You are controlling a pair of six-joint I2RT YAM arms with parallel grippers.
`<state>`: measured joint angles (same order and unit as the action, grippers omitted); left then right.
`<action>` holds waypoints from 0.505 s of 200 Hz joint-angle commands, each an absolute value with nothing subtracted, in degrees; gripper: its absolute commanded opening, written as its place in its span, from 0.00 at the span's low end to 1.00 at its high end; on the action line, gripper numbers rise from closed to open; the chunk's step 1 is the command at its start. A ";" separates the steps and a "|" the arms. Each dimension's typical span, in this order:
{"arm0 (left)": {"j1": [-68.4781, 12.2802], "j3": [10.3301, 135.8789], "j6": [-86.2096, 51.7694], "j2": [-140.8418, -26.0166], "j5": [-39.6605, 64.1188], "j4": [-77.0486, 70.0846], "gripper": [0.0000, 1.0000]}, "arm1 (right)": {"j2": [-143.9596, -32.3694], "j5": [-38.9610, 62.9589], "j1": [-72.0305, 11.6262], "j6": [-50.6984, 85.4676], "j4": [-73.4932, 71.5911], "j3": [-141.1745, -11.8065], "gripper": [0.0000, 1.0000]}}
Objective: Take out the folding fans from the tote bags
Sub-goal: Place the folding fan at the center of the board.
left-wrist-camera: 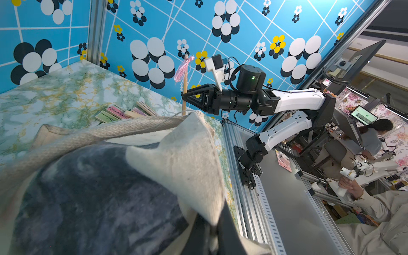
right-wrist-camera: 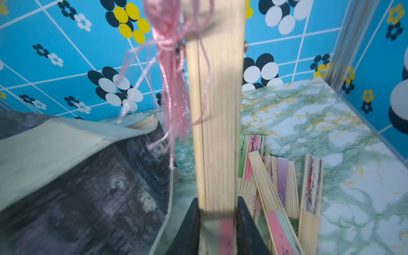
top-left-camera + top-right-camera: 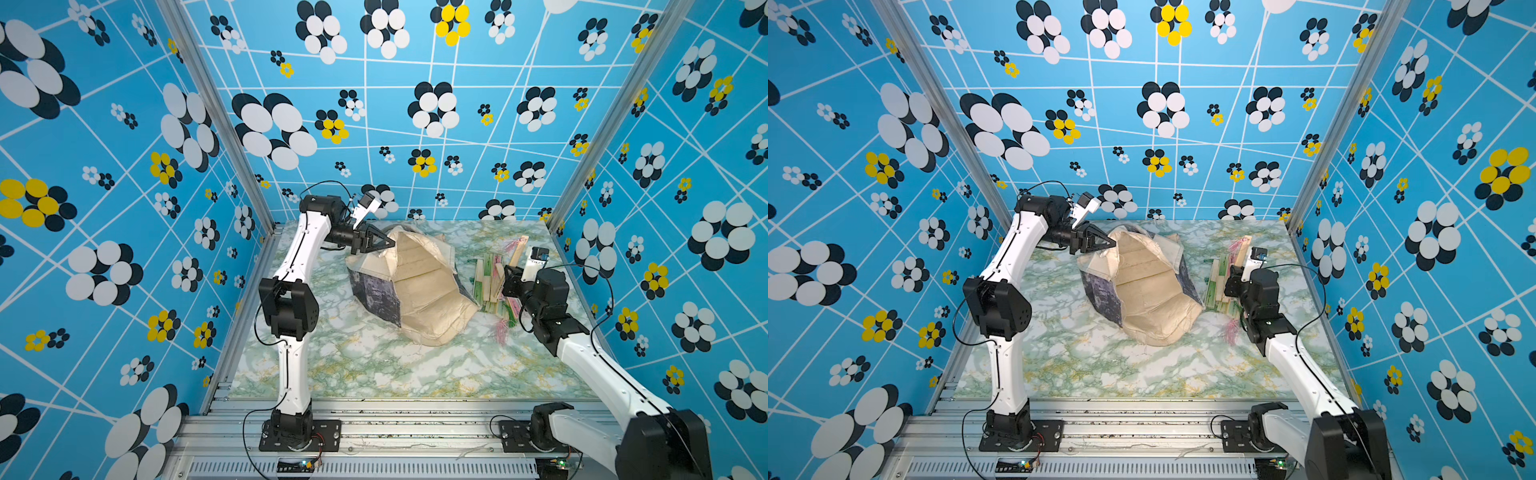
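Observation:
The upright pale bamboo comes down across the piled fans next, as my right gripper lowers, tips downward and releases it there, since the fans lie below.
The cream tote bag (image 3: 419, 286) (image 3: 1150, 286) lies slumped mid-table with its mouth gaping and its dark printed sides showing. My left gripper (image 3: 388, 242) (image 3: 1111, 242) (image 1: 212, 231) is shut on the bag's cream rim at its back left, holding the cloth (image 1: 187, 154) up. To the right of the bag, my right gripper (image 3: 509, 274) (image 2: 217, 212) is shut on a pale-bamboo folding fan (image 2: 216, 110) (image 1: 185, 88) with a pink tassel (image 2: 172, 77), held nearly upright above the table. Several more closed fans (image 3: 488, 282) (image 3: 1219, 282) (image 2: 284, 181) lie piled beneath it.
The marbled table (image 3: 374, 365) is boxed in by blue flowered walls and aluminium posts (image 3: 582, 166), close behind my right gripper. A metal rail (image 3: 395, 432) carrying both arm bases runs along the front edge. A pink tassel (image 3: 500, 330) trails from the pile toward the front.

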<state>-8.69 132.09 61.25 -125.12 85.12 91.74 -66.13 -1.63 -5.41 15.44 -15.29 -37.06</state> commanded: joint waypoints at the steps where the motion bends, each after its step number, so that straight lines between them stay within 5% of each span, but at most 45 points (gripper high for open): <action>1: -8.48 132.09 61.88 -122.49 88.68 103.27 0.00 | -72.68 7.30 -2.19 21.64 -21.01 -40.31 0.00; 59: -8.96 131.99 61.88 -122.21 88.53 103.27 0.00 | -89.85 10.60 0.15 23.40 -4.23 -56.04 0.00; 80: -8.97 132.01 61.69 -122.35 88.42 103.25 0.00 | -93.35 9.03 0.72 25.15 -1.87 -58.11 0.21; 101: -8.98 132.14 61.70 -122.48 88.16 103.24 0.00 | -95.93 7.14 0.97 26.08 0.16 -59.35 0.29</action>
